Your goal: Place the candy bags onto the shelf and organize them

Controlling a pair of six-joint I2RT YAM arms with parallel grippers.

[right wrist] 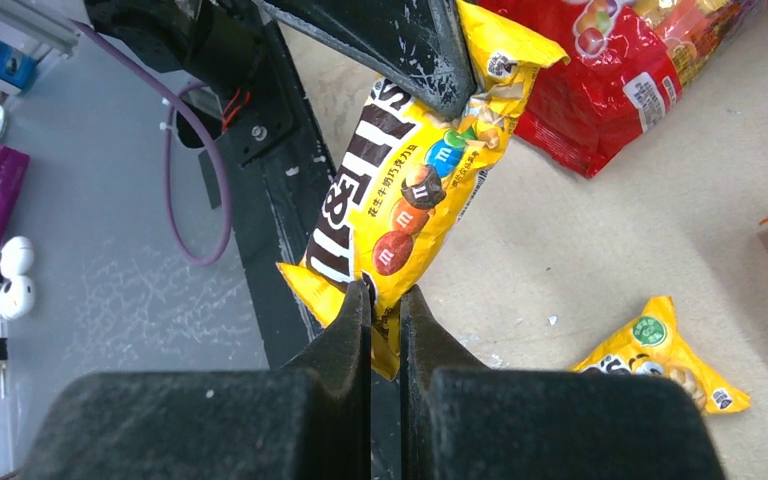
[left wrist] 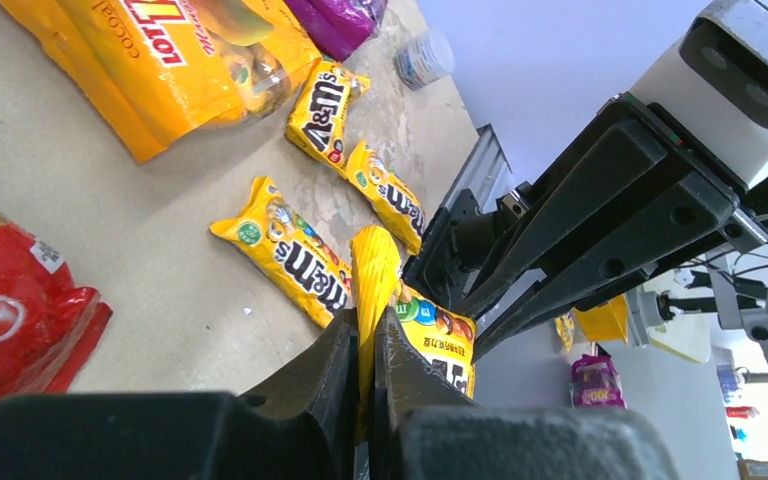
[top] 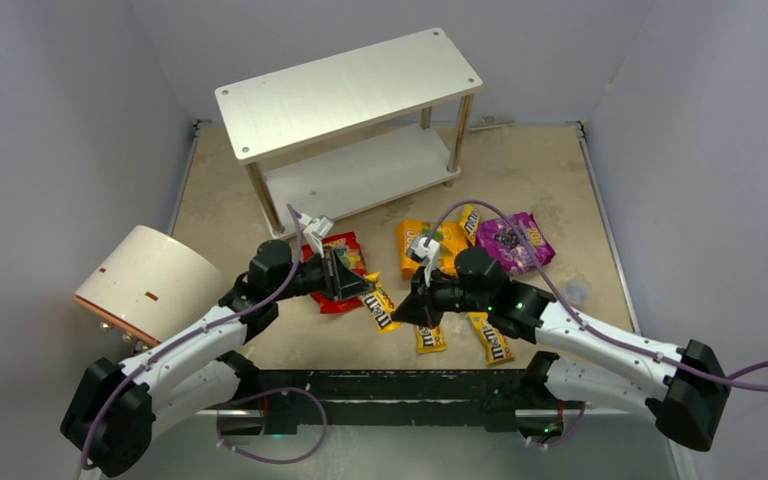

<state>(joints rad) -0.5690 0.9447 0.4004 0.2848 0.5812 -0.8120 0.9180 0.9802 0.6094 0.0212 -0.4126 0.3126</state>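
Note:
The end of the shelf's lower level nearer the purple bag (top: 513,242) is bare, so my right gripper should move outward past the bags next and release the packet there.
A small yellow M&M's packet (top: 380,309) hangs between both grippers above the table's near middle. My left gripper (top: 362,287) is shut on one end of it (left wrist: 430,335). My right gripper (top: 407,311) is shut on the other end (right wrist: 410,190). The large red bag (top: 345,246) lies under the left gripper. The large orange-yellow bag (top: 415,245) and the purple bag (top: 513,242) lie to the right of it. More small yellow packets (top: 428,337) (top: 490,340) (top: 468,222) lie on the table. The two-tier shelf (top: 345,90) stands at the back.
A cream-white cylinder with orange trim (top: 150,280) lies at the left by the left arm. A small clear round tub (top: 577,292) sits at the right. Walls close in the table on the left, back and right. The black frame rail (top: 400,385) runs along the near edge.

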